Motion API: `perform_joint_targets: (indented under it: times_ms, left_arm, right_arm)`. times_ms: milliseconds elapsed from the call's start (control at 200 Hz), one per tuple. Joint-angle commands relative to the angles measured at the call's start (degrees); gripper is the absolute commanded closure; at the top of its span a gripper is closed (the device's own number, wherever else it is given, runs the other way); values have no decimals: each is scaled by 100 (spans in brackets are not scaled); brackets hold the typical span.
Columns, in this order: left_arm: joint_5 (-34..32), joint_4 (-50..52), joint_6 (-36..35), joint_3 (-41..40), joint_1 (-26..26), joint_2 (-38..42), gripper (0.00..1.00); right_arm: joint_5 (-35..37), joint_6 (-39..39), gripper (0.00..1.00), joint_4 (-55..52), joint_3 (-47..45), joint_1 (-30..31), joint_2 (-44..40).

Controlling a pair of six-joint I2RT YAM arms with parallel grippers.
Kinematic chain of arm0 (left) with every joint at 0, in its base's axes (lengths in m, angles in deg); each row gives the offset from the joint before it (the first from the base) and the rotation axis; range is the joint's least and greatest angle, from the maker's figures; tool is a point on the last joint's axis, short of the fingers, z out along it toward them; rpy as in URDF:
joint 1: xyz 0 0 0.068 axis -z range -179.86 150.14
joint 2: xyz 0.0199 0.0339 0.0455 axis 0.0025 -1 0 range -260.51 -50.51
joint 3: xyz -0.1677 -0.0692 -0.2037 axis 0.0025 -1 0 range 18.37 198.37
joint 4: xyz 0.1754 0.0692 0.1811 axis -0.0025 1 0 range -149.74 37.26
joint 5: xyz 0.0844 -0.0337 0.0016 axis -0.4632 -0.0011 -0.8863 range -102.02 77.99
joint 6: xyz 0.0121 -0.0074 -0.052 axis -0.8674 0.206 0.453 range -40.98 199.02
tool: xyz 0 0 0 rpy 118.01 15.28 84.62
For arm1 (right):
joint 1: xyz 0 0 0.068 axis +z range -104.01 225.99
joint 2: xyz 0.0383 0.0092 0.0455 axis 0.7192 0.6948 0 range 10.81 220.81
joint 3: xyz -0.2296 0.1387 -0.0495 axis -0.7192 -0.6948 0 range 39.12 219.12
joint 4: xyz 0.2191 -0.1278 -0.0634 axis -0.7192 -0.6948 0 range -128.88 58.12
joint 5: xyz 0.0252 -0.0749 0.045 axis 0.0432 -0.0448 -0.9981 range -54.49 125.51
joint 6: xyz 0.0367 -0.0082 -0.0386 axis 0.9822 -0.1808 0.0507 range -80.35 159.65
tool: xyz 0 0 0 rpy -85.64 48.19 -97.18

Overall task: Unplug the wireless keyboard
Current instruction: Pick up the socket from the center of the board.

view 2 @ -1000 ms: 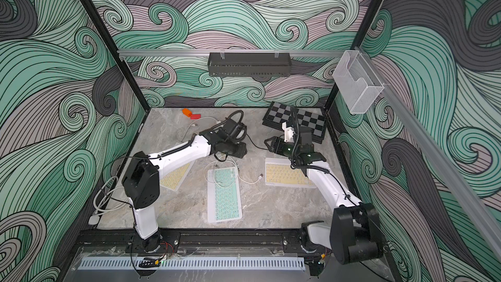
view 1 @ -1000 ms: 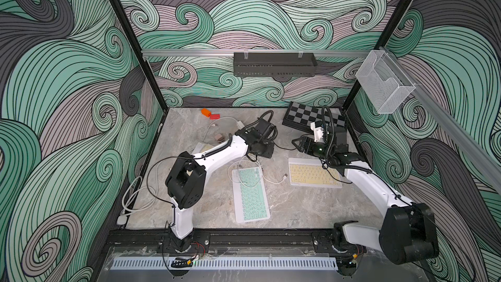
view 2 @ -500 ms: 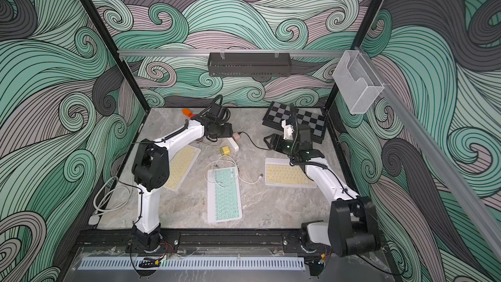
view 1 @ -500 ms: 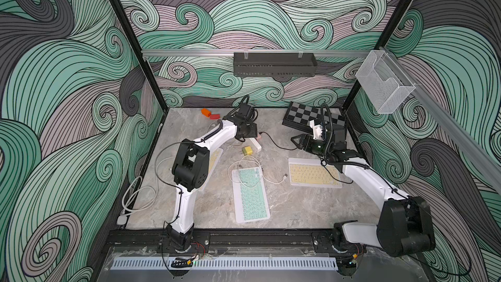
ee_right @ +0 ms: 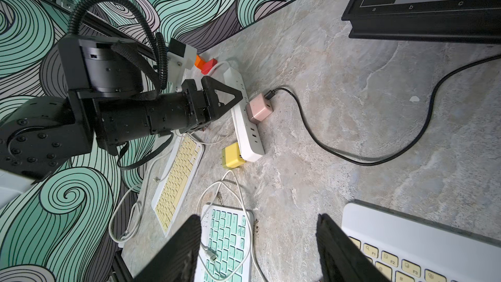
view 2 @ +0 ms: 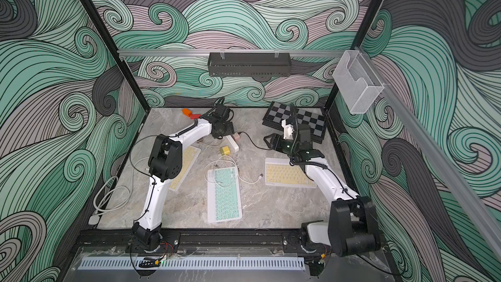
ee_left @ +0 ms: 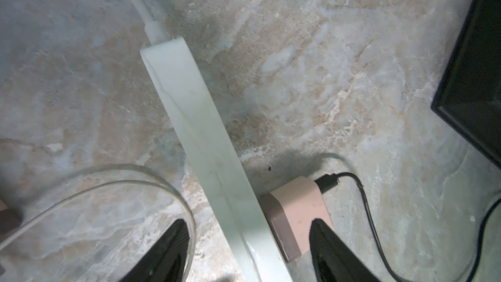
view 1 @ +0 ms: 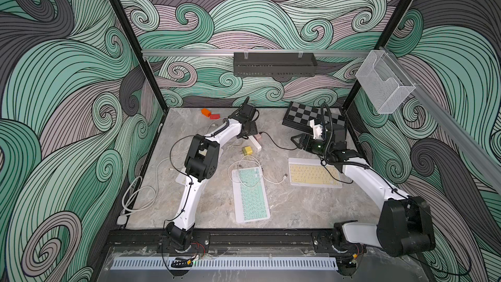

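The robot should move its left gripper outward and down onto the bare part of the strip beyond the pink charger (view 1: pixel 258 136) and close there, because the charger crowds the space between the gripper's fingers.
A white power strip (view 1: pixel 256 143) (ee_left: pixel 195 104) lies on the marble table, with a pink charger (view 1: pixel 258 136) (ee_left: pixel 298 207) plugged into its side. From that charger a black cable (view 1: pixel 276 143) (ee_right: pixel 325 147) runs towards the yellow keyboard (view 1: pixel 313 176) on the right. My left gripper (view 1: pixel 250 131) (ee_left: pixel 246 223) is open and straddles the strip and the pink charger without touching them. A yellow charger (view 1: pixel 247 150) (ee_right: pixel 231 155) lies unplugged by the strip's near end. A loose white cable (view 1: pixel 244 164) loops over the mint keyboard (view 1: pixel 250 195) (ee_right: pixel 225 240). My right gripper (view 1: pixel 295 139) (ee_right: pixel 257 217) hangs open and holds nothing.
Another yellow keyboard (view 2: pixel 184 166) lies partly under my left arm. A chessboard (view 1: pixel 303 115) sits at the back right and orange and red blocks (view 1: pixel 207 113) at the back left. A thick white cord (view 1: pixel 135 199) trails off the table's left edge.
My left gripper has opened wider and pulled back along the strip towards the pink charger. The yellow charger it covered now lies bare by the strip's end. The right arm has barely moved.
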Motion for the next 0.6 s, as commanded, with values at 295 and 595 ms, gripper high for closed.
perform_joint_targets:
  times_ms: [295, 595]
  left_arm:
    - [-294, 297, 360, 980, -39, -813, 40]
    - [-423, 265, 553, 811, -73, -815, 51]
  right_arm:
    - [-127, 23, 32, 162, -112, -27, -14]
    - [-154, 59, 32, 194, -150, -28, -27]
